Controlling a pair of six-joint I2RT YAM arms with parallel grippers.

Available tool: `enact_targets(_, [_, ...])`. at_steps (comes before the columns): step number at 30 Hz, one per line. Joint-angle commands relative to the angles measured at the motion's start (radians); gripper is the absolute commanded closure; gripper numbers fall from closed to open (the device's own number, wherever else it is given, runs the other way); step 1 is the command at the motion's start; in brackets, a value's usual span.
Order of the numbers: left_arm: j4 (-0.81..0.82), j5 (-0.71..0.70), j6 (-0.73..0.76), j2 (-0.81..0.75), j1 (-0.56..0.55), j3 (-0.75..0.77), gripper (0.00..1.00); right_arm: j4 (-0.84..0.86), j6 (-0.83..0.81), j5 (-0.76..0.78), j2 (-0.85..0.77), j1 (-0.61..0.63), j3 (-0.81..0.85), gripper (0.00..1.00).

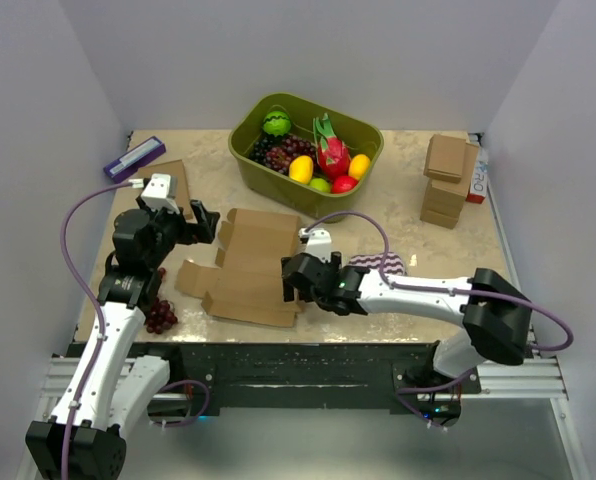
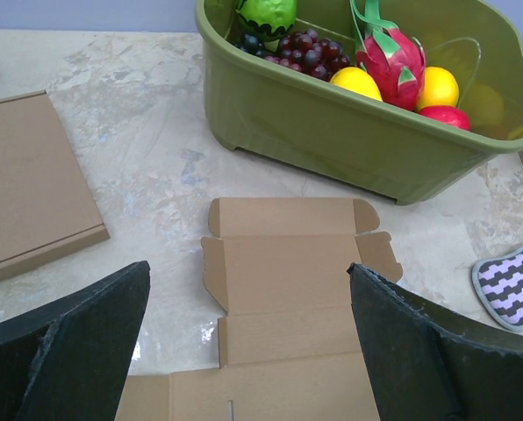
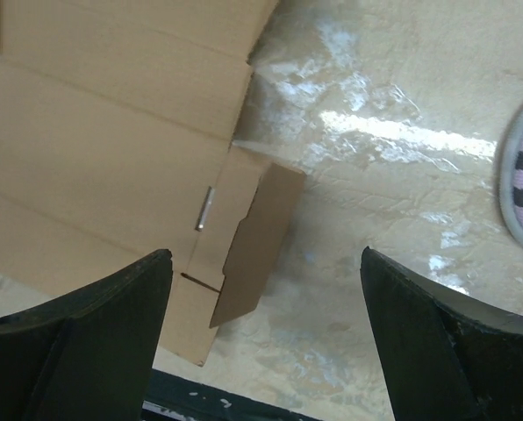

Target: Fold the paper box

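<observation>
The small side flap (image 3: 257, 232) stands tilted up between my right gripper's open fingers, so they will next move down toward the sheet, go astride it and close.
The paper box (image 1: 246, 268) lies unfolded on the table as a flat brown die-cut sheet with flaps and tabs. My left gripper (image 1: 196, 222) hovers at the sheet's far left corner. It is open, and the sheet's far panels (image 2: 288, 281) show between its black fingers (image 2: 77, 342). My right gripper (image 1: 294, 282) is low at the sheet's near right corner and also open. A small side flap (image 3: 257, 232), tilted up a little, stands between its fingers (image 3: 95, 324), closer to the left one; I see no contact with either.
A green bin (image 1: 248, 150) with toy fruit stands behind the sheet. A flat brown box (image 2: 29, 184) lies far left, a purple item (image 1: 133, 158) behind it. Small stacked boxes (image 1: 446, 182) stand far right. A striped pad (image 1: 380, 264) lies beside the right arm, grapes (image 1: 160, 316) near left.
</observation>
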Motion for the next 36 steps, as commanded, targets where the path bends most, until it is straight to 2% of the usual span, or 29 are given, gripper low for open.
enact_targets(1, [0.048,0.028,0.021,0.001,0.005,-0.005,0.0,-0.161,0.063,0.152,0.095,0.048,0.119,0.11])
enact_targets(6, [0.048,0.036,0.021,0.004,0.005,-0.007,0.0,-0.235,0.078,0.152,0.207,0.048,0.194,0.12])
enact_targets(10, [0.048,0.036,0.021,0.003,0.005,-0.007,0.0,-0.275,0.098,0.158,0.258,0.048,0.216,0.21])
enact_targets(13, [0.05,0.041,0.021,0.001,0.007,-0.007,0.0,-0.29,0.097,0.167,0.244,0.048,0.205,0.39])
enact_targets(15, [0.05,0.045,0.021,0.003,0.005,-0.007,0.0,-0.275,0.069,0.175,0.206,0.048,0.189,0.62])
enact_targets(17, [0.053,0.062,0.023,0.003,0.007,-0.007,0.0,-0.237,0.032,0.178,0.177,0.046,0.172,0.77])
enact_targets(18, [0.057,0.073,0.024,0.001,0.005,-0.008,0.0,-0.226,-0.013,0.18,0.149,0.046,0.167,0.9])
enact_targets(20, [0.077,0.119,0.027,0.001,0.005,-0.013,0.0,-0.191,-0.078,0.183,0.126,0.037,0.167,0.98])
enact_targets(23, [0.103,0.198,0.035,0.006,0.002,-0.014,0.0,-0.14,-0.242,0.2,0.063,0.027,0.176,1.0])
enact_targets(24, [0.114,0.223,0.038,0.007,-0.001,-0.016,0.0,-0.125,-0.353,0.189,0.045,0.022,0.178,1.0])
enact_targets(26, [0.139,0.309,0.047,0.012,-0.012,-0.008,0.0,-0.076,-0.466,0.152,-0.018,-0.007,0.184,1.0])
enact_targets(27, [0.183,0.338,0.061,0.018,-0.016,-0.002,0.0,-0.06,-0.579,0.059,-0.04,-0.025,0.185,1.0])
enact_targets(30, [0.223,0.455,0.093,0.038,-0.038,0.041,0.0,-0.022,-0.739,-0.145,-0.136,-0.11,0.198,1.0])
enact_targets(32, [0.237,0.54,0.107,0.055,-0.055,0.091,0.0,-0.013,-0.8,-0.266,-0.2,-0.182,0.231,1.0])
enact_targets(34, [0.226,0.577,0.139,0.09,-0.108,0.137,0.0,-0.01,-0.88,-0.411,-0.227,-0.22,0.3,1.0])
enact_targets(36, [0.205,0.588,0.187,0.13,-0.154,0.225,0.0,-0.051,-0.926,-0.478,-0.23,-0.257,0.378,1.0])
